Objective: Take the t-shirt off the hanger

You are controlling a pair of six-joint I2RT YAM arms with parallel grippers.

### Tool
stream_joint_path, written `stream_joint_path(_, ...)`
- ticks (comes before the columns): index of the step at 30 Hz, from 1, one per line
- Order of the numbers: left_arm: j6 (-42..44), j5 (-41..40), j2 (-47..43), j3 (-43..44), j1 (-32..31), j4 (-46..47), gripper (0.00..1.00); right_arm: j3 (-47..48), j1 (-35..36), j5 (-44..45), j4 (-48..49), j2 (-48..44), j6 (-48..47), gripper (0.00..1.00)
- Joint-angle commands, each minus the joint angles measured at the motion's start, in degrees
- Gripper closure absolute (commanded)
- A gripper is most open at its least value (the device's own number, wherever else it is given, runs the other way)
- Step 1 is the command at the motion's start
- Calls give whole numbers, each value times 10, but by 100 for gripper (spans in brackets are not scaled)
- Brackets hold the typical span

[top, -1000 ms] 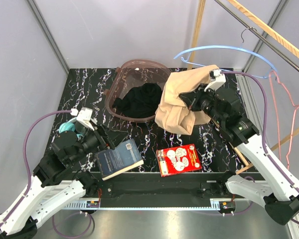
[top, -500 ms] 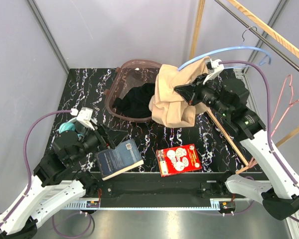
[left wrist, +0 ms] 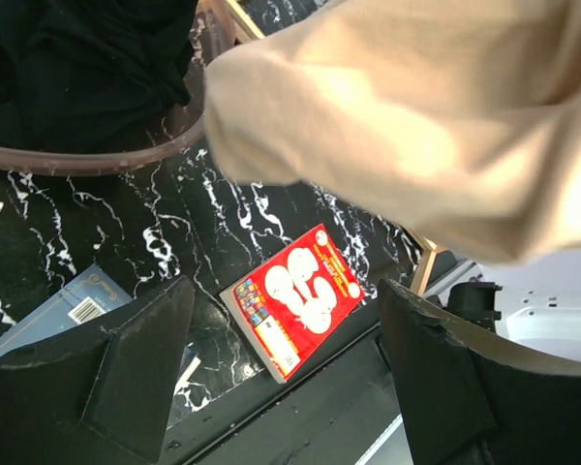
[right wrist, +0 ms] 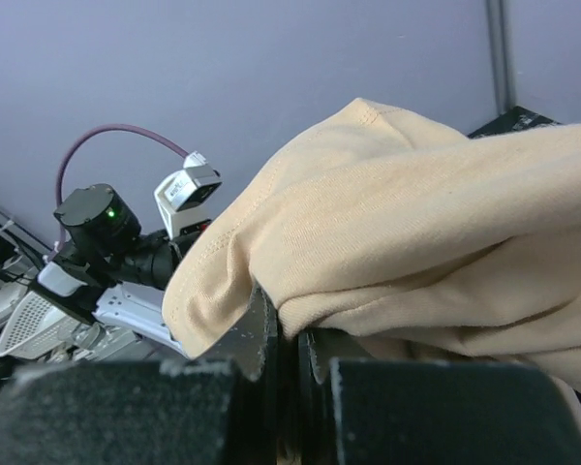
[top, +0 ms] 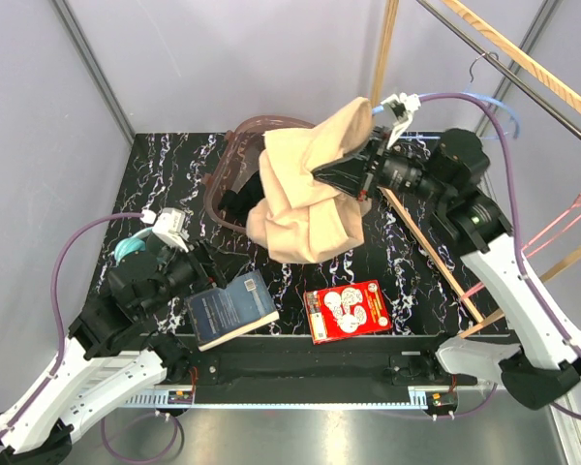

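Note:
My right gripper goes down into the pink basket (top: 250,163) next and releases the t-shirt's fold, since the basket stands below the gripper and to its left in the top view.
The beige t-shirt (top: 305,194) hangs bunched in the air over the table's middle, in front of the basket. My right gripper (top: 337,174) is shut on a fold of it, with cloth pinched between the jaws in the right wrist view (right wrist: 295,349); the shirt (right wrist: 416,223) drapes over the fingers. Only a piece of the blue hanger (top: 494,107) shows, behind the right arm, and I cannot tell whether the shirt still touches it. My left gripper (top: 189,262) is open and empty, low at the left. In its view (left wrist: 286,368) the shirt (left wrist: 416,116) hangs above.
A pink basket (top: 234,145) with black clothes (top: 237,203) stands at the back. A blue book (top: 230,308) and a red book (top: 347,310) lie near the front edge. A wooden stick (top: 436,257) lies at the right. A pink hanger (top: 571,218) and a wooden rail (top: 523,58) are at the far right.
My right gripper has risen and swung left with the t-shirt, pulling it away from the blue hanger. The pink hanger has swung to the right. The left arm has barely moved.

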Motion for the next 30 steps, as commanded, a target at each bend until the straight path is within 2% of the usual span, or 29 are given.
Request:
stream_joint_path(1,19,-20,3,21,1,0,20,51,15,-70,92,45,34,100)
stream_joint_path(9,36,-51,-13,64,1,-46,19,131,33,4,78,153,12,100)
stream_joint_path(15,51,-74,-25,93,1,-102,19,244,34,205,-26,265,-19,100)
stream_joint_path(18,56,-86,-37,106,1,-120,18,297,34,257,-45,334,-34,100)
stream_joint_path(23,63,-102,-50,124,1,-141,18,403,34,289,-63,476,-45,100)
stream_joint_path(26,60,-102,-57,124,0,-145,17,470,38,353,-83,563,-72,100)
stream_joint_path(30,58,-94,-58,116,1,-144,17,538,47,483,-132,658,-123,100)
